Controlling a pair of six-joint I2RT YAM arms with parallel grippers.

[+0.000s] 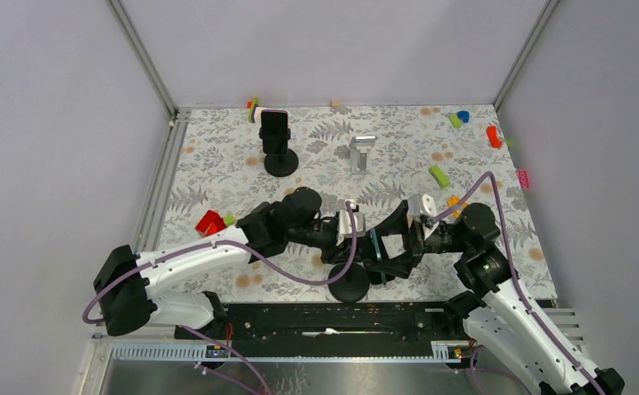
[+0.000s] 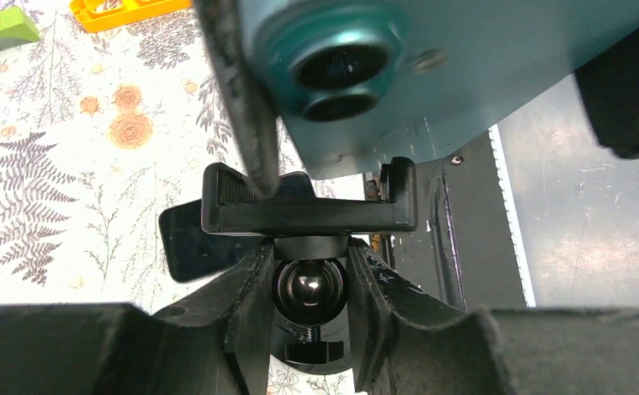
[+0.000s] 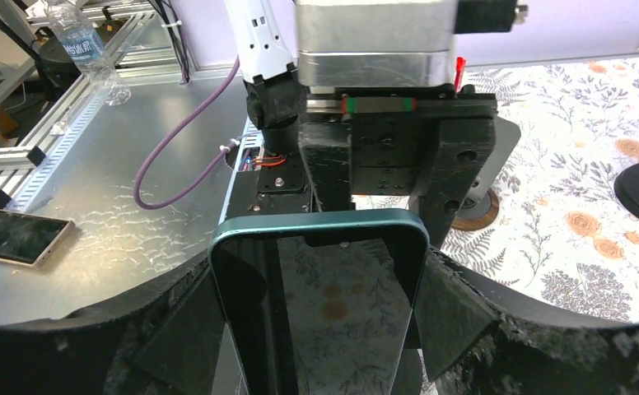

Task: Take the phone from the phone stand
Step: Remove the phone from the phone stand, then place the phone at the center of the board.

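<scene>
I need to move my right gripper away from the stand and down, turning it to face the table, to free the phone on the open mat (image 1: pixel 420 270). It is already clear of the stand's cradle.
The phone (image 3: pixel 324 313) has a teal frame and a dark screen, and my right gripper (image 3: pixel 320 300) is shut on its two long edges. Its teal back with two camera lenses (image 2: pixel 464 66) fills the top of the left wrist view, tilted, with its lower edge at the black cradle (image 2: pixel 308 210) of the phone stand (image 1: pixel 349 284). My left gripper (image 2: pixel 310 255) is shut on the stand's neck, one finger on each side of the shiny ball joint (image 2: pixel 310 288). From above, both grippers (image 1: pixel 345 230) (image 1: pixel 386 243) meet over the stand's round base.
A second black stand (image 1: pixel 277 144) holding a dark phone is at the back left, with a silver stand (image 1: pixel 361 152) beside it. Loose bricks lie around: red (image 1: pixel 210 222), green (image 1: pixel 439 175), red (image 1: pixel 493 136). Another phone (image 3: pixel 20 236) lies on the metal bench off the mat.
</scene>
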